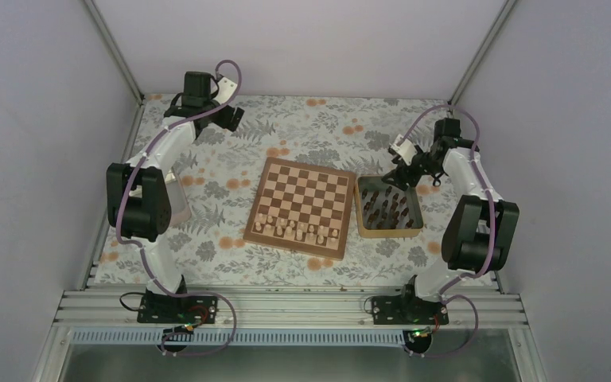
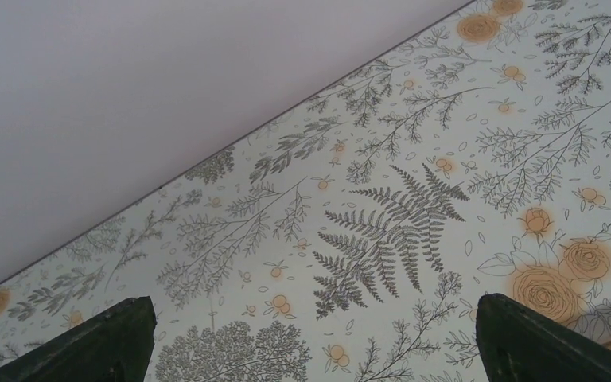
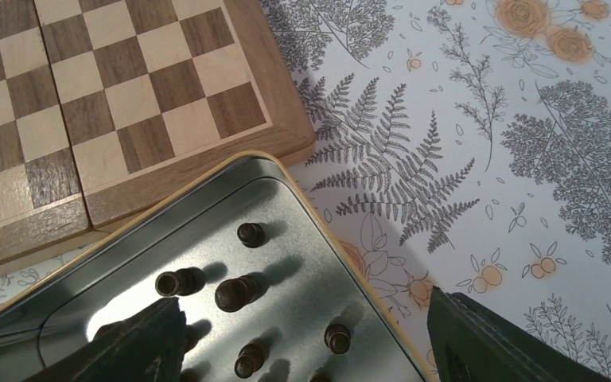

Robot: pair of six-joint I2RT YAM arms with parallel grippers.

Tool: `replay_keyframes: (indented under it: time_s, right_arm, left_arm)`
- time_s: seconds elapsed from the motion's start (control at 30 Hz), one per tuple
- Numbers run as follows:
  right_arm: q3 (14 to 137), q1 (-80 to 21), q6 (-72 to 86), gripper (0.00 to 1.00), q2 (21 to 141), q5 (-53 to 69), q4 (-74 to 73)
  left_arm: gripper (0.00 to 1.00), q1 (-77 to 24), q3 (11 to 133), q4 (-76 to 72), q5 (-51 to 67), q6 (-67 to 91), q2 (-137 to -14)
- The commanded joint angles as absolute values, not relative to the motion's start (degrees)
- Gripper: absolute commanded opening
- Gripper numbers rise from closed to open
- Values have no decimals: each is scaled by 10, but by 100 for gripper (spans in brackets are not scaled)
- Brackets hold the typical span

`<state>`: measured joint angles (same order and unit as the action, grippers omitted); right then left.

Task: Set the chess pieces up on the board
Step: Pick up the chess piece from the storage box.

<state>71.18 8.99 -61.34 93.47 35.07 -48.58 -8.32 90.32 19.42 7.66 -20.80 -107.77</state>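
My right gripper moves down and back around the broad-headed dark piece near the tray's board-side corner next, since one finger's end hangs over cloth.
The board [image 1: 303, 205] lies mid-table, its corner [image 3: 127, 103] showing in the right wrist view. Several dark chess pieces [image 1: 387, 207] stand in a tan-rimmed metal tray [image 1: 419, 208] right of it; close up the pieces [image 3: 235, 293] stand upright on the tray floor [image 3: 310, 239]. My right gripper [image 3: 306, 346] hangs open above the tray's far corner, one finger over the tray, the other over the cloth, holding nothing. My left gripper [image 2: 310, 342] is open over the patterned cloth at the far left [image 1: 227, 118], a short way from the board's corner.
Pale chessmen [image 1: 298, 231] stand in two rows along the board's near edge. A floral cloth [image 1: 207, 175] covers the table. White walls close the back and sides, and an aluminium rail [image 1: 286, 306] runs along the near edge.
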Motion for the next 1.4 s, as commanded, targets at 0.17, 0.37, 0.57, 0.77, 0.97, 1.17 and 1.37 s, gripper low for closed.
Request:
replay_keyframes:
  time_s: [0.17, 0.37, 0.57, 0.77, 0.97, 1.17, 1.37]
  right_arm:
    - [705, 80, -629, 73, 918, 341, -511]
    - [674, 38, -626, 63, 910, 272, -527]
    - [633, 14, -612, 56, 900, 249, -502]
    - [614, 8, -605, 55, 902, 239, -470]
    - [610, 6, -606, 53, 918, 231, -448]
    - [616, 5, -606, 50, 937, 232, -431]
    - [626, 3, -605, 48, 949, 234, -433]
  left_arm:
    - [100, -90, 923, 202, 62, -217, -1075]
    - [100, -94, 924, 201, 47, -222, -1080]
    - [100, -102, 926, 199, 30, -226, -1085]
    - [100, -106, 921, 193, 20, -227, -1081]
    - [100, -107, 910, 187, 17, -228, -1078]
    - [100, -109, 907, 185, 16, -231, -1073]
    - [100, -108, 901, 184, 15, -234, -1070]
